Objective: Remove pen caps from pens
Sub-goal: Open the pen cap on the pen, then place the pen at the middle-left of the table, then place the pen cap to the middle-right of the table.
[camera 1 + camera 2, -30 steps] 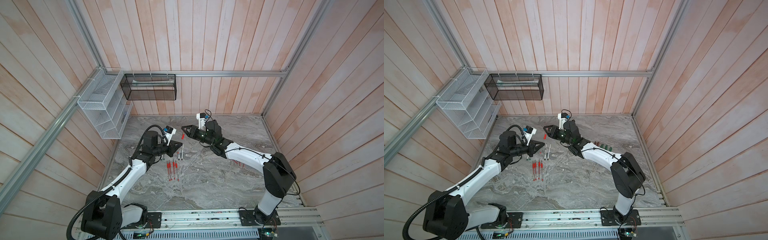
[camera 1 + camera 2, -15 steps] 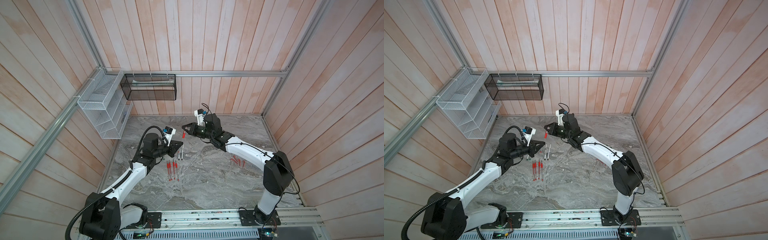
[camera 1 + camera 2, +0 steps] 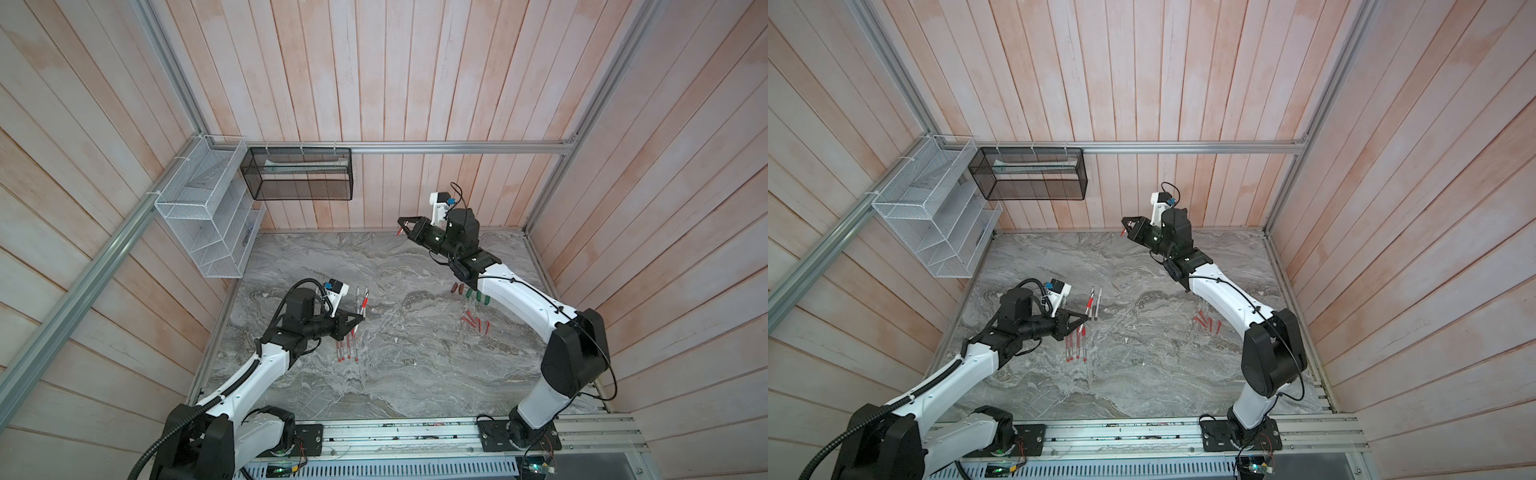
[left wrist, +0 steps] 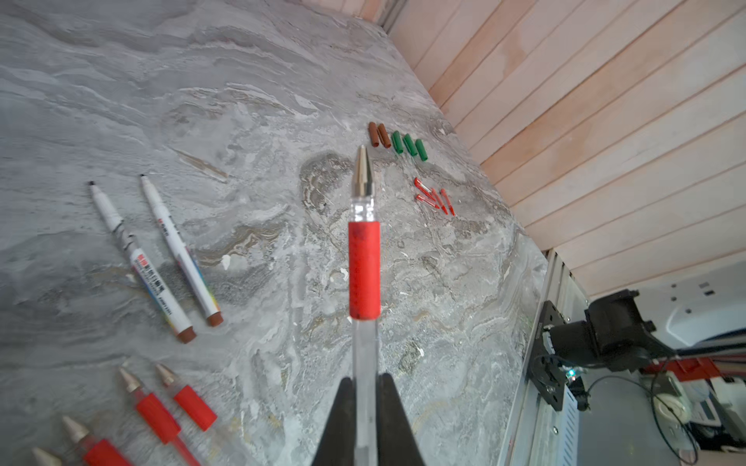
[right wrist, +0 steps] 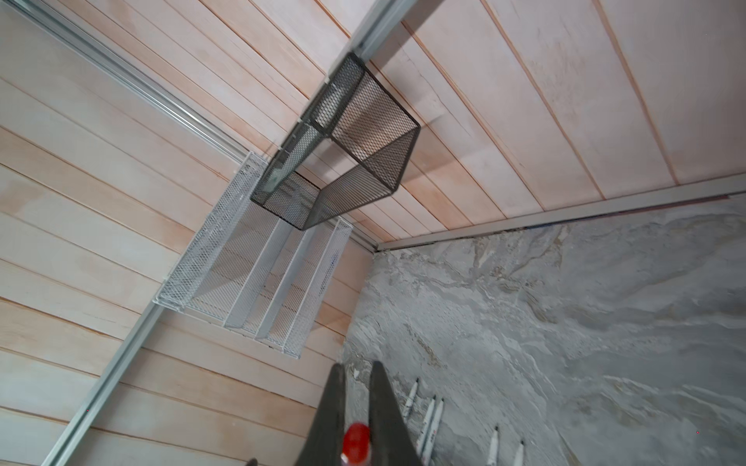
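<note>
The left gripper moves down beside the row of red-grip pens below it on the tabletop next and releases the body of the pen, since the pen's tip is bare.
My left gripper is shut on the clear barrel of a pen with a red grip; its metal tip is bare. In both top views this gripper hovers low over the table's left side. Raised near the back wall, my right gripper is shut on a red pen cap. Loose pen caps lie at the right: brown, green, red. Uncapped white markers and red-grip pens lie beside the left gripper.
A white wire rack hangs on the left wall and a black mesh basket on the back wall. Wooden walls close the marble table on three sides. An aluminium rail with both arm bases runs along the front.
The two grippers have drawn apart. The right one went up and back towards the rear wall with the red cap, and the left one sank towards the front with the pen.
</note>
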